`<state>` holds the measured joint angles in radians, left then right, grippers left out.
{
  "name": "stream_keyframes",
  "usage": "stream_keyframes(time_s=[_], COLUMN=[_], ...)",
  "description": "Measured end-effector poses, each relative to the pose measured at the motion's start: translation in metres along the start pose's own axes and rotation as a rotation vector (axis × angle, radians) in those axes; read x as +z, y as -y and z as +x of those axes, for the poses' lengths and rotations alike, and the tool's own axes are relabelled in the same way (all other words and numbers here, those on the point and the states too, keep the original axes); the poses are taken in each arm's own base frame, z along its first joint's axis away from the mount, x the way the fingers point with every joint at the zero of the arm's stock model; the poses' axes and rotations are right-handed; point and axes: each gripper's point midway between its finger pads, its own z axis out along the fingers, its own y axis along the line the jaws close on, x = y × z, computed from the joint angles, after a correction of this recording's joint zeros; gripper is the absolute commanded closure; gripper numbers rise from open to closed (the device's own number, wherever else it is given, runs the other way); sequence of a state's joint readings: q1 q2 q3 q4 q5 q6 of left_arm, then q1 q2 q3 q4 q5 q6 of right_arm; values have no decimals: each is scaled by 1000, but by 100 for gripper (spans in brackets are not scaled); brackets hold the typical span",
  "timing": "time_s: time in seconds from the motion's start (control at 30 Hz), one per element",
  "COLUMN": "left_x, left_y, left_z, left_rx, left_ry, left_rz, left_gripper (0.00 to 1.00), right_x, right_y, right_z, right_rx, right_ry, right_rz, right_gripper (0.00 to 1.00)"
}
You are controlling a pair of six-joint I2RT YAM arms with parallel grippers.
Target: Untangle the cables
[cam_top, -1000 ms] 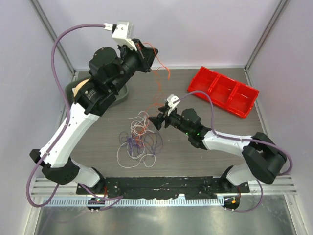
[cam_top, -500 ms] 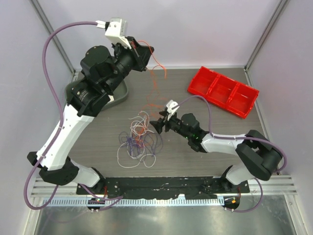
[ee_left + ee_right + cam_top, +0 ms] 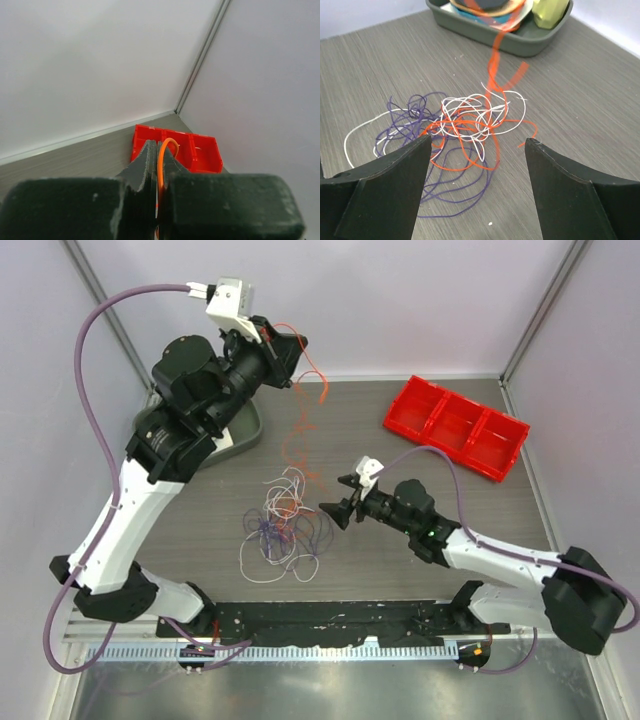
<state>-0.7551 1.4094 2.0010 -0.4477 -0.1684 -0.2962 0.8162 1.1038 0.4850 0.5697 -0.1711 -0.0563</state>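
Observation:
My right gripper lowers outward and toward the tangle next, bringing its open fingers around the cable's end. This is because an orange-red cable end [image 3: 322, 484] [image 3: 526, 140] sticks out past the white loops.
The cables [image 3: 282, 522] lie on the table as a loose tangle of orange-red, purple and white loops [image 3: 465, 125]. One orange-red cable [image 3: 300, 425] rises out of the tangle to my left gripper [image 3: 292, 352], held high near the back wall. In the left wrist view that gripper [image 3: 159, 150] is shut on the orange cable [image 3: 168, 145], which loops out past the fingertips. My right gripper [image 3: 335, 502] hovers just right of the tangle. Its jaws [image 3: 477, 145] stand wide apart with only table and cable loops between them.
A red three-compartment bin [image 3: 456, 426] sits at the back right. A grey tray [image 3: 247, 430] with items in it stands at the back left, mostly under the left arm, and shows at the top of the right wrist view [image 3: 470, 27].
My left gripper has shifted a little left with the orange cable, drawing it up straighter. My right gripper has backed off to the right and toward the front, away from the tangle.

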Motion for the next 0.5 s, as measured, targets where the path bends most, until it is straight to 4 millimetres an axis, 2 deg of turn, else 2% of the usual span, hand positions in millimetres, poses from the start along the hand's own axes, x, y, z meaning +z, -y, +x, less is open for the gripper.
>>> stream_keyframes(time_s=[0.13, 0.33, 0.37, 0.43, 0.47, 0.5], left_x=[-5, -7, -7, -7, -7, -8], left_y=[2, 3, 3, 3, 3, 3], left_z=[-3, -5, -5, -5, -5, -5], left_rx=[-1, -2, -2, -1, 0, 4], left_ry=[4, 9, 9, 9, 9, 9], left_rz=[14, 18, 18, 18, 18, 18], left_gripper=[100, 100, 100, 100, 100, 100], right_x=[22, 54, 58, 68, 71, 73], right_y=[3, 19, 22, 29, 32, 35], right_z=[21, 65, 69, 79, 81, 83], right_rx=[-17, -26, -27, -29, -32, -27], right_ry=[-84, -179, -189, -206, -208, -209], right_rz=[-13, 41, 51, 75, 82, 88], right_gripper=[19, 23, 28, 48, 73, 90])
